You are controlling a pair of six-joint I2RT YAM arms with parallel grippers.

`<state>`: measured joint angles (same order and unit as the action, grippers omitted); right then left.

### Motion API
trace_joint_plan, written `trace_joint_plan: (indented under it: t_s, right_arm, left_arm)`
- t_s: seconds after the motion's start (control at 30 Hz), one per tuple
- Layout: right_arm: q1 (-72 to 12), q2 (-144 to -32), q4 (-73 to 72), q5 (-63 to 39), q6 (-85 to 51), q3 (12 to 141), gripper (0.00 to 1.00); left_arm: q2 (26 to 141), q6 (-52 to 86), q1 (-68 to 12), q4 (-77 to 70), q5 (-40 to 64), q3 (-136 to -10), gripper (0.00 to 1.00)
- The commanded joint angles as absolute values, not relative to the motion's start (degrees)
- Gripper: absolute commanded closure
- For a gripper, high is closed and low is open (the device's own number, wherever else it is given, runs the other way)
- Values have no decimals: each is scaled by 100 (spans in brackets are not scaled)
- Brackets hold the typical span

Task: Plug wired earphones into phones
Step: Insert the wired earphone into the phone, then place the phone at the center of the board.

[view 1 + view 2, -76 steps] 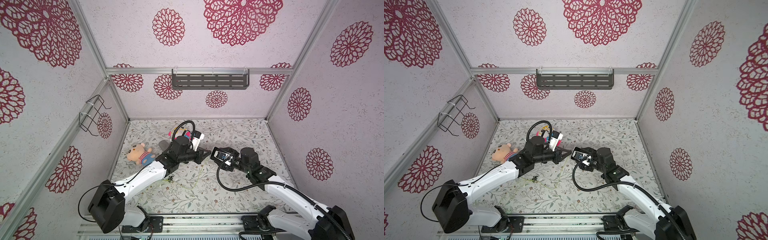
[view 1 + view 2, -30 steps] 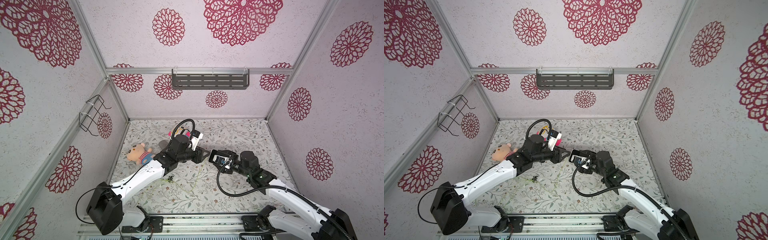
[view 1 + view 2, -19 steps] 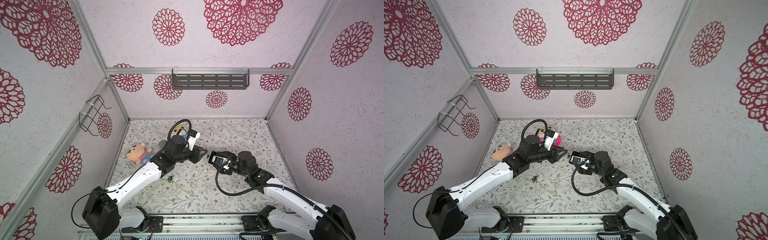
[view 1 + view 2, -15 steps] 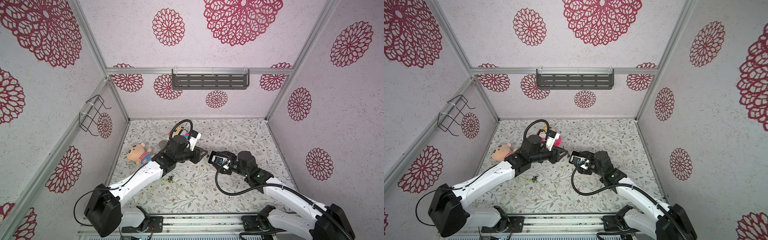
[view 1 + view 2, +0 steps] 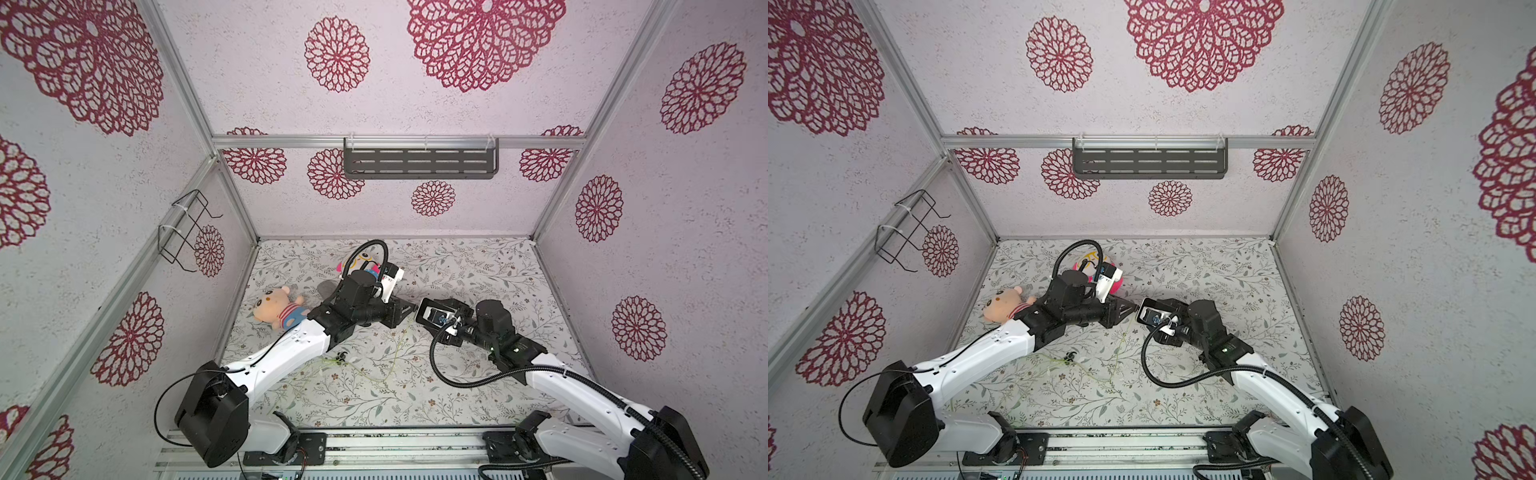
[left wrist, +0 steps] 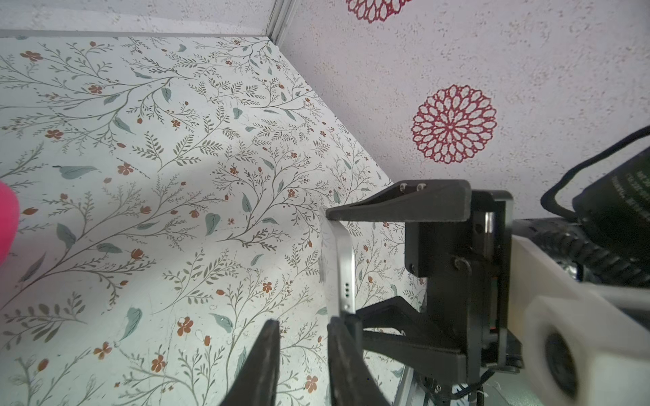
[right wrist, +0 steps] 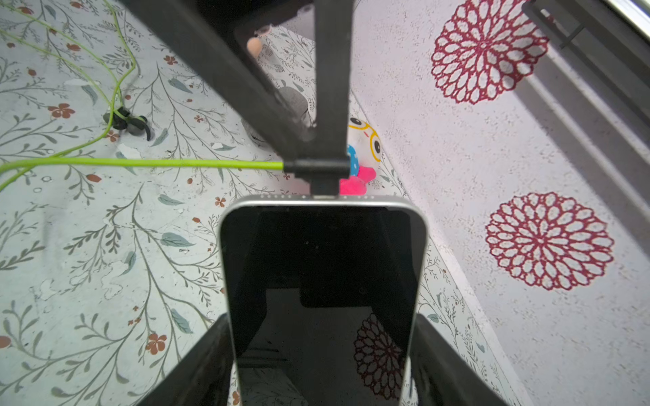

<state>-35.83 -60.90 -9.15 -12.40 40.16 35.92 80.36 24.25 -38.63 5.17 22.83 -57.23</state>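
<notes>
My right gripper should next tilt downward, lower the phone (image 7: pixel 323 274) onto the bare floor beneath it and release it there, because the earphones' plug already meets the phone's port.
My right gripper (image 7: pixel 322 327) is shut on the phone (image 7: pixel 323 274), a black smartphone with a silver rim, and holds it above the floor in both top views (image 5: pixel 436 316) (image 5: pixel 1152 316). The earphones' dark plug (image 7: pixel 318 168) meets the port in the phone's end edge. Its yellow-green cable (image 7: pixel 140 162) trails away to the black earbuds (image 7: pixel 126 121), which lie on the floor (image 5: pixel 341 355). My left gripper (image 6: pixel 304 321) is tip-to-tip with the phone's end (image 5: pixel 411 309), right behind the plug. Its jaws stand a little apart, with only floor showing between them.
A plush doll (image 5: pixel 276 309) lies by the left wall. A round pink and white toy (image 5: pixel 361 264) and a grey pouch (image 7: pixel 290 100) sit behind my left arm. A wire rack (image 5: pixel 187 232) hangs on the left wall, a dark shelf (image 5: pixel 419 162) on the back wall.
My left gripper drew back slightly from the phone, then came up to its end again, and its jaws opened a little. The right gripper kept the phone nearly still.
</notes>
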Motion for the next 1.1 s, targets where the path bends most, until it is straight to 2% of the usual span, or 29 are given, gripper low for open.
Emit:
trace_joint_plan:
  t_s: [0.0,0.07,0.2,0.27,0.53,0.77,0.87,0.97,1.07]
  right_arm:
    - [-3622,-6079,-1334,-1351,3893,3928,50]
    - [-3622,-6123,-1134,-1242,4066,3924,50]
    - [-3615,-6322,-277,-1142,4555,3946,50]
    - [-3613,-6545,281,-1147,4811,4044,50]
    - [-3456,-7854,1899,-1231,5235,4691,50]
    - [-3274,-9231,2863,-952,5453,5385,46]
    - [-3243,-9553,3033,-861,5527,5548,38]
    - [-3217,-9706,3108,-852,5574,5614,26]
    - [-3182,-9668,3038,-792,5564,5583,1]
  left_arm:
    - [8151,2419,-3911,512,2306,-5890,73]
    - [8099,2324,-3907,674,1847,-5923,72]
    - [7841,2160,-3771,1077,101,-5891,64]
    - [7661,2196,-3619,1076,-430,-5803,61]
    - [6856,2107,-3187,537,-1263,-5306,50]
    - [6767,2039,-3094,510,-1380,-5265,48]
    - [6772,2034,-3061,509,-1377,-5265,48]
    - [6760,2022,-3020,492,-1427,-5240,47]
    - [6726,1995,-2932,438,-1523,-5196,44]
